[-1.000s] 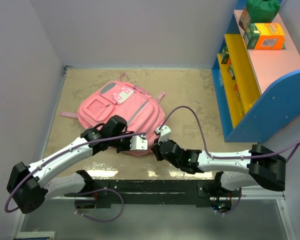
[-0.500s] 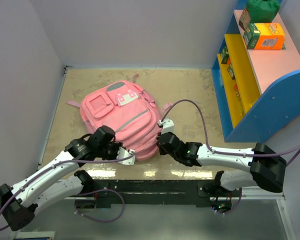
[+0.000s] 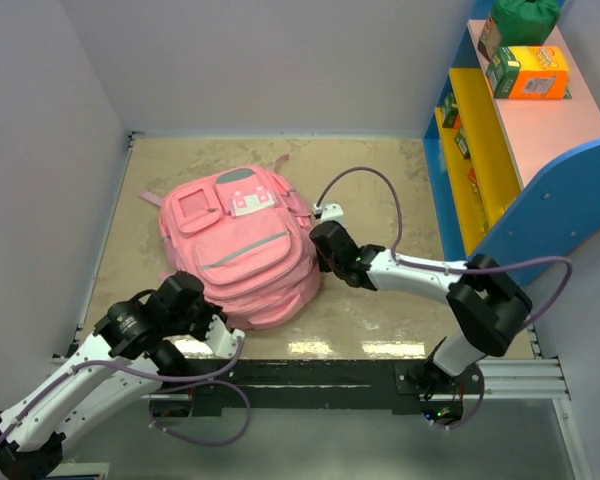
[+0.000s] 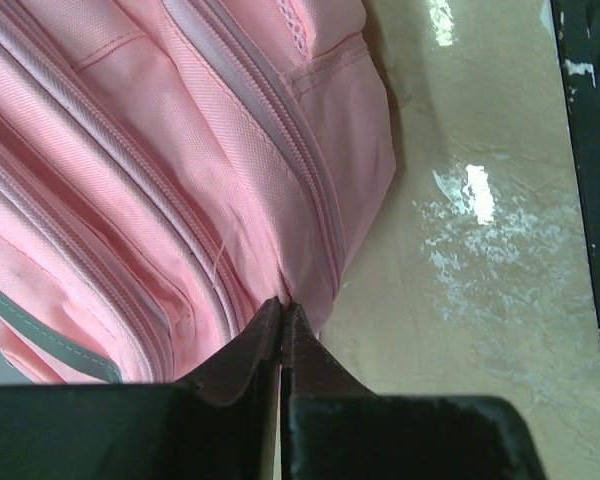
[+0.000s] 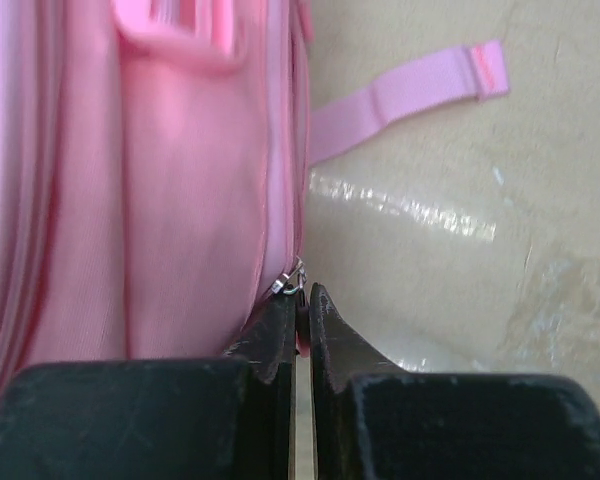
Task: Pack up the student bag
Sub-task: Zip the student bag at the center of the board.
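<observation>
The zip runs past its slider, so I should next pull my right gripper outward along the bag's side seam toward the loose strap, then let go of the zip pull.
The pink student bag [image 3: 242, 240] lies front side up in the middle of the table. My left gripper [image 3: 238, 328] is at its near edge. In the left wrist view the gripper [image 4: 283, 306] is shut on a fold of the bag's pink fabric [image 4: 180, 150] beside a zip seam. My right gripper [image 3: 317, 258] is at the bag's right side. In the right wrist view the gripper [image 5: 302, 294] is shut on a pink zip pull [image 5: 298, 284] with a metal slider at the bag's side seam [image 5: 180, 200].
A blue shelf unit [image 3: 540, 200] with yellow and pink shelves stands at the right, holding an orange box [image 3: 535, 72] and a green bag [image 3: 523, 15]. White walls close in the left and back. A loose pink strap [image 5: 400, 95] lies on the table beside the bag.
The bag has turned and shifted slightly toward the near side. My left arm pulled back toward the near left with the bag's edge. My right gripper moved away along the bag's right side.
</observation>
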You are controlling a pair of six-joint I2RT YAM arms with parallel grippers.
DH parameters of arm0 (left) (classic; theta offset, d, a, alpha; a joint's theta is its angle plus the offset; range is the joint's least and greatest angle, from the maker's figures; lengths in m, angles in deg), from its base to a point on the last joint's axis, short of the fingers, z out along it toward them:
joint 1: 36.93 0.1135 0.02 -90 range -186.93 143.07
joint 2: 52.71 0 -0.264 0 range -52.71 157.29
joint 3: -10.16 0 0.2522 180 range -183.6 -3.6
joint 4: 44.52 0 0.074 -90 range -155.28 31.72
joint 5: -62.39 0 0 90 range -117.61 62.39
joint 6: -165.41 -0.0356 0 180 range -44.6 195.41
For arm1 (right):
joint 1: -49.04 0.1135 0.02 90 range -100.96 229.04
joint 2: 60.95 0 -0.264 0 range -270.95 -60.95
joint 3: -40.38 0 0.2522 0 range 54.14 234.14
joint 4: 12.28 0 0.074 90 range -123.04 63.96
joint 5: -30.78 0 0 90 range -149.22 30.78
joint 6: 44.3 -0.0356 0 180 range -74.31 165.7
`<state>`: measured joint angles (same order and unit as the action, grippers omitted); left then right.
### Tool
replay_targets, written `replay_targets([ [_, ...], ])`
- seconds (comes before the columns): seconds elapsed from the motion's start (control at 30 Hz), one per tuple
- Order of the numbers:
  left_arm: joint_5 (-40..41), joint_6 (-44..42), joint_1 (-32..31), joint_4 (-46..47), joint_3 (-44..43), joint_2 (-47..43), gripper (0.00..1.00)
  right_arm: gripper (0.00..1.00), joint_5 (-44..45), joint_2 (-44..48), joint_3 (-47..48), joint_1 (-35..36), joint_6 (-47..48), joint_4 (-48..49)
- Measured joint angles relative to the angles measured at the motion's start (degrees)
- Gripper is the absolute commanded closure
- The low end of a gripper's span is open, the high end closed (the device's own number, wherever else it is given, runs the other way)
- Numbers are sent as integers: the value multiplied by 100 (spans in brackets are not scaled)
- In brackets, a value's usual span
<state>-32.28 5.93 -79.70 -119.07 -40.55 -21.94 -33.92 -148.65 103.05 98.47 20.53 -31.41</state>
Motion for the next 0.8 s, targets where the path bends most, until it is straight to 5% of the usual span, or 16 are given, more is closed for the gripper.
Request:
replay_targets([
  [0.43,293,-509,37,-778,-2,-155,100,100,149,-2304,2295,-1167,492,146],
  [0.53,350,-352,37,-656,9,-129,60,100,328,-2315,2371,-1405,463,120],
  [0.57,358,-326,37,-579,11,-107,22,100,356,-2267,2350,-1436,450,98],
  [0.6,407,-151,37,-413,11,-46,1,100,387,-2188,2280,-1462,415,105],
  [0.8,601,1231,37,793,-704,1530,0,94,533,-1565,1694,-1469,136,-83],
])
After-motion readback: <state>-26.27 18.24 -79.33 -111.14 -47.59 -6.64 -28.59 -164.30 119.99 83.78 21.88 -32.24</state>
